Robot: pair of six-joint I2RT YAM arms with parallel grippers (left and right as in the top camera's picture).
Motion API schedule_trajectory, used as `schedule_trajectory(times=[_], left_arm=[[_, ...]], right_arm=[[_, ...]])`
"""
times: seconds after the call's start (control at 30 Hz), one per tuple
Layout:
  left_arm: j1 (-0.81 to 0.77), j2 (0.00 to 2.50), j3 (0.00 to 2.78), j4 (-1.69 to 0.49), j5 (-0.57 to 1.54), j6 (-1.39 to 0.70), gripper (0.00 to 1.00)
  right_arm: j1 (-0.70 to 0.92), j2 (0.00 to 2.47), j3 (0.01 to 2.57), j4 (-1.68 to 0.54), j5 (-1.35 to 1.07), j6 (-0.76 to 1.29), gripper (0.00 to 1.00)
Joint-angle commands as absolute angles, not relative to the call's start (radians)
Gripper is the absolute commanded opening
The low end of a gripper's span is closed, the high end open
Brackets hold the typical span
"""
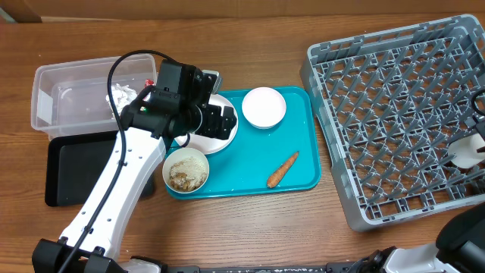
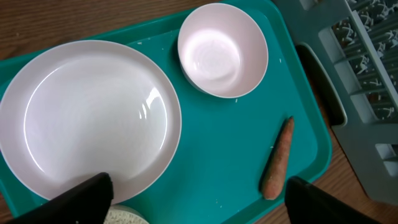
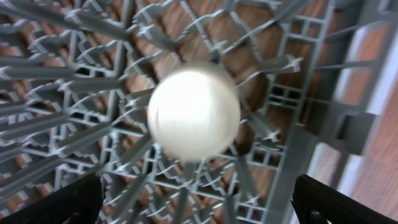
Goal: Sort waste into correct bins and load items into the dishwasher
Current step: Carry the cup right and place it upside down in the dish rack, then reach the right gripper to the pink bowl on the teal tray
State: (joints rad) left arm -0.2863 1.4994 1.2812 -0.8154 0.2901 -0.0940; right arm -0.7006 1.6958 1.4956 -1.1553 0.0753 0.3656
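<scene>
The right gripper crosses the rack [image 1: 394, 114] next and lowers beside bare tray, astride the empty bowl's rack-side rim [image 1: 284, 110], which lies to the left in the overhead view.
A teal tray [image 1: 295, 148] holds a white plate [image 2: 93, 118], an empty white bowl [image 1: 264, 106], a bowl of food scraps [image 1: 186, 168] and a carrot [image 1: 282, 169]. My left gripper [image 1: 218, 121] hovers over the plate, open and empty. In the left wrist view its fingers [image 2: 199, 205] straddle the tray between the plate's edge and the carrot [image 2: 277, 158]; the white bowl [image 2: 222, 50] lies beyond. My right gripper [image 3: 199, 205] is open over the grey dishwasher rack [image 1: 394, 114]. A blurred white round item [image 3: 194, 112] sits in the rack below it, also showing in the overhead view [image 1: 462, 152].
A clear plastic bin [image 1: 68, 98] with crumpled white paper [image 1: 123, 94] stands at the back left. A black bin [image 1: 76, 171] lies in front of it. The rack's edge [image 2: 348, 93] sits close to the tray's right side.
</scene>
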Motion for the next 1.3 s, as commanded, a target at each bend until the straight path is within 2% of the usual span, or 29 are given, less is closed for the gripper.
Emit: schedule_trajectory(times=[0.0, 0.2, 0.33, 0.57, 0.8, 1.27], left_arm=[[-0.289, 1.490, 1.293, -0.809, 0.281, -0.074, 1.00], [-0.288, 1.490, 1.293, -0.789, 0.281, -0.075, 1.00], [-0.288, 1.490, 1.293, -0.770, 0.280, -0.083, 1.00], [-0.289, 1.491, 1.293, -0.771, 0.256, -0.096, 1.00], [-0.286, 1.491, 1.293, -0.852, 0.002, -0.235, 1.00], [-0.282, 1.491, 1.293, -0.894, -0.081, -0.312, 1.00]], right_arm=[[-0.701, 1.700, 1.502, -1.138, -0.049, 0.342, 1.00], [-0.633, 1.638, 1.561, -1.116, -0.276, 0.226, 1.00], [-0.506, 1.578, 1.563, -1.084, -0.393, 0.145, 0.98], [-0.183, 1.573, 1.558, -1.092, -0.350, 0.084, 0.96], [0.088, 1.600, 1.557, -1.083, -0.207, 0.104, 0.84], [0.295, 1.842, 1.557, -1.025, -0.201, 0.162, 0.81]])
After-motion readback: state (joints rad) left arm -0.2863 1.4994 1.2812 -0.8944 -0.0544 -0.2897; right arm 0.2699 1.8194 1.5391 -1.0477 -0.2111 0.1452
